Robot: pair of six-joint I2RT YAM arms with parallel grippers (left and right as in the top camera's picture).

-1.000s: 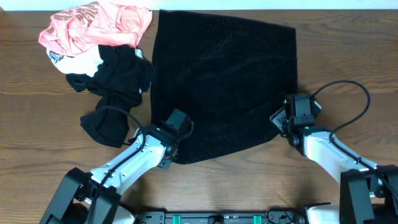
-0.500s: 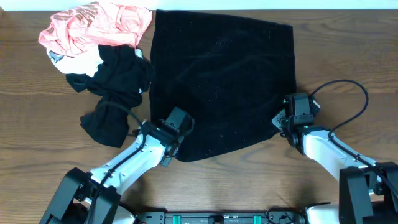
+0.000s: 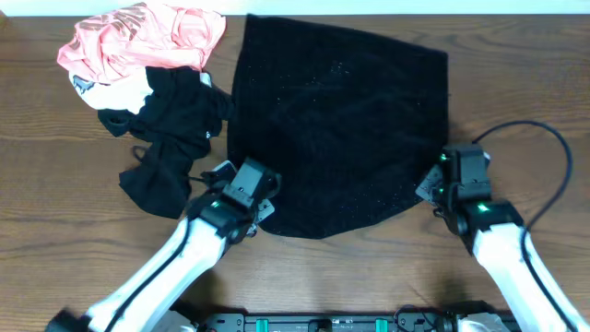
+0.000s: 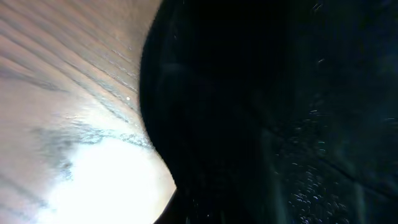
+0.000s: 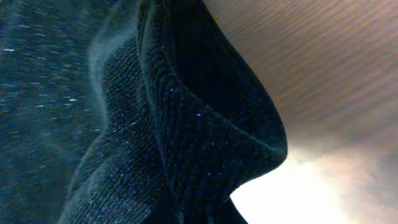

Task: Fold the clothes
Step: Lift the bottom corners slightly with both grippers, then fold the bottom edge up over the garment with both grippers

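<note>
I should next use my left gripper to carry the held edge of the clothes outward to the dark cloth's own far corner, on the side by the salmon-pink garment, and let it go, because the clothes point(image 3: 336, 120) are still spread open.
The clothes point(image 3: 336, 120), one large black fuzzy knit garment, lie spread over the middle of the wooden table in the overhead view. My left gripper point(image 3: 261, 205) is at its near left corner, shut on the edge of the fabric. My right gripper point(image 3: 433, 184) is at the near right corner, shut on a bunched fold. In the left wrist view the dark clothes point(image 4: 267, 112) fill the right side and hide the fingers. In the right wrist view a ribbed fold of the clothes point(image 5: 186, 124) rises from the jaws over the wood.
A salmon-pink garment point(image 3: 138, 37) lies at the back left with a white piece point(image 3: 115, 92) under it. A smaller smooth black garment point(image 3: 171, 129) sits just left of the clothes, close to my left arm. Bare table point(image 3: 55, 184) shows at the left.
Both grippers have shut on the garment's near corners. The garment's near edge and both grippers have risen.
</note>
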